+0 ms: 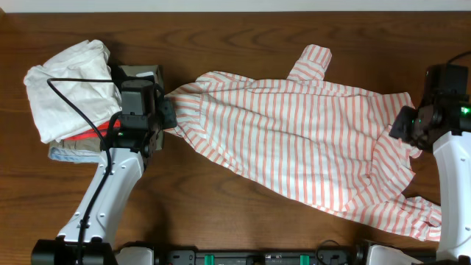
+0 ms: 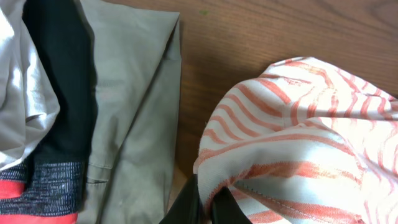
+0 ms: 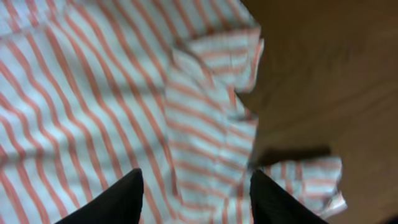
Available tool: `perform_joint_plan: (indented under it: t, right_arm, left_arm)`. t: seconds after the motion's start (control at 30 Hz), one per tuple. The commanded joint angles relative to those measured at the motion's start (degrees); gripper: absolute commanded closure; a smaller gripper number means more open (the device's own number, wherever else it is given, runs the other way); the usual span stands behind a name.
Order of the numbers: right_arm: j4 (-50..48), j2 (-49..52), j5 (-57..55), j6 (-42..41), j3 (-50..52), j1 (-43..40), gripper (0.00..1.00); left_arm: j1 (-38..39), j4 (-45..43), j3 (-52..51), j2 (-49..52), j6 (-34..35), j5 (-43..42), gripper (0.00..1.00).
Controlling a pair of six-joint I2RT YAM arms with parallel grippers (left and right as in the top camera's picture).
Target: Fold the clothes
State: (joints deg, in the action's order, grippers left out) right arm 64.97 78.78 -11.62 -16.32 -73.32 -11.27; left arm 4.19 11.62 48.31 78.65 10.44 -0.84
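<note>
The shirt's fold goes toward the shirt's narrow end (image 1: pixel 189 110) (image 2: pixel 244 117) next, as that end lies to my left gripper's right in the overhead view. My left gripper slides there and releases the fold.
The coral-and-white striped shirt (image 1: pixel 294 140) lies spread across the middle and right of the table, one sleeve pointing to the far edge and another bunched at the front right. My left gripper (image 1: pixel 168 112) is shut on the shirt's left edge; in the left wrist view the striped cloth (image 2: pixel 298 143) is pinched between the dark fingers (image 2: pixel 186 205). My right gripper (image 1: pixel 401 125) hovers over the shirt's right side. In the right wrist view its fingers (image 3: pixel 118 199) stand apart above the striped fabric (image 3: pixel 124 81), holding nothing.
A pile of other garments sits at the left: a white one (image 1: pixel 70 88) on top, with red and khaki pieces (image 1: pixel 73 151) under it. The khaki cloth (image 2: pixel 130 106) lies just left of my left gripper. Bare wood (image 3: pixel 323 74) shows beyond the shirt.
</note>
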Motion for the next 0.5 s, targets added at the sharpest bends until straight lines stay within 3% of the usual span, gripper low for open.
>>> perform_joint_plan:
  t: [0.0, 0.3, 0.33, 0.43, 0.47]
  right_arm:
    - [-3.9, 1.3, -1.5, -0.8, 0.9, -1.2, 0.5]
    - [-16.6, 16.1, 6.1, 9.0, 1.6, -4.2, 0.52]
    - [-18.1, 17.9, 6.1, 9.2, 1.6, -4.2, 0.57]
    - [-22.4, 23.5, 6.1, 9.1, 1.6, -4.2, 0.87]
    - [-23.4, 25.2, 6.1, 9.1, 1.6, -4.2, 0.9]
  left_arm:
    - [-0.3, 0.1, 0.0, -0.6, -0.6, 1.3, 0.94]
    - [-0.3, -1.9, 0.0, -0.4, -0.6, -1.5, 0.94]
    - [-0.3, -2.1, 0.0, -0.4, -0.6, -1.5, 0.94]
    - [-0.3, -1.8, 0.0, -0.3, -0.6, -1.6, 0.94]
    - [-0.3, -1.7, 0.0, -0.3, -0.5, -1.6, 0.94]
